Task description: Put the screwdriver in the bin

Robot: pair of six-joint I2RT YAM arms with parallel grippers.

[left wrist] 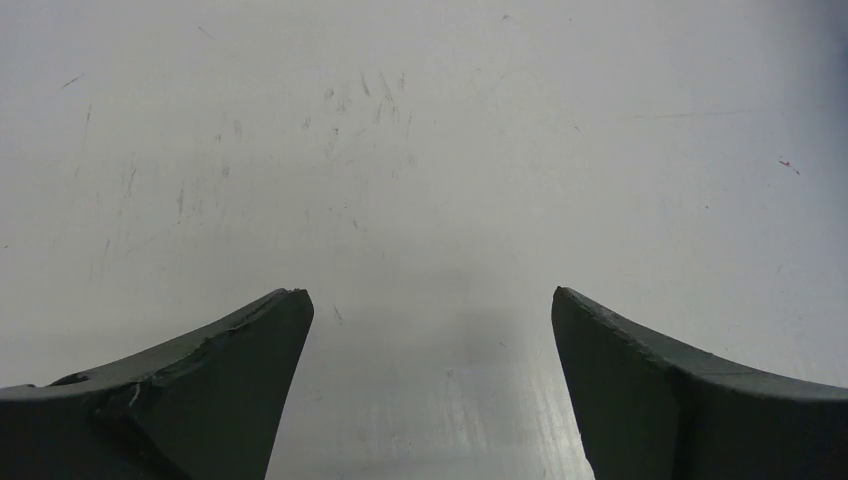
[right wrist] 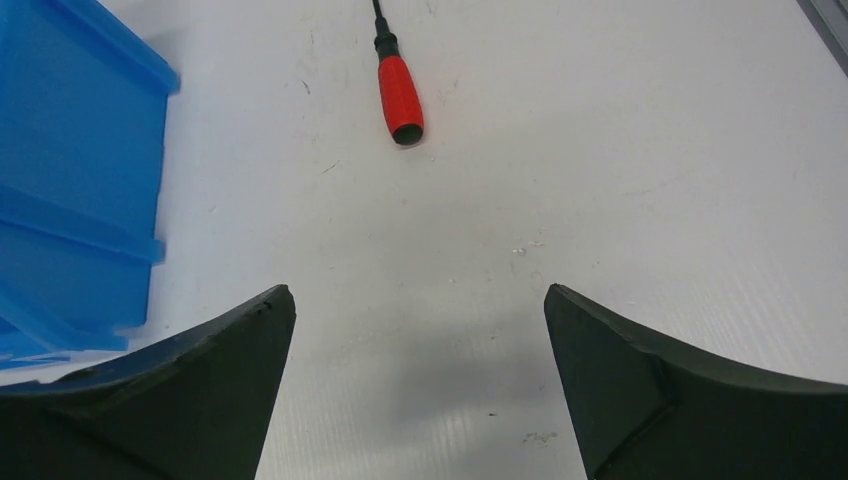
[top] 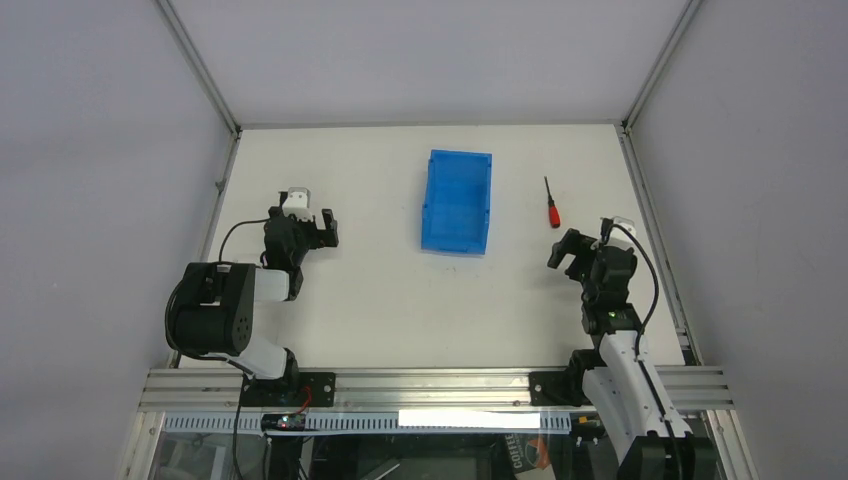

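Observation:
The screwdriver's red handle point(top: 554, 216) point(right wrist: 400, 97) is beyond my right gripper's fingers, with bare table between them. My right gripper will next move outward and lower onto the handle to close there.
The screwdriver point(top: 551, 205), red handle and thin dark shaft, lies on the white table to the right of the blue bin point(top: 457, 200). It also shows in the right wrist view point(right wrist: 398, 95), handle end toward my fingers, with the bin point(right wrist: 75, 170) at the left. My right gripper point(top: 571, 249) is open and empty, a short way nearer than the screwdriver; in its wrist view point(right wrist: 420, 300) only bare table lies between the fingers. My left gripper point(top: 314, 228) is open and empty, left of the bin; its wrist view point(left wrist: 432, 300) shows only table.
Grey walls and aluminium frame rails point(top: 200, 70) enclose the table on the left, right and back. The table's right edge rail point(top: 650, 220) runs close beside the right arm.

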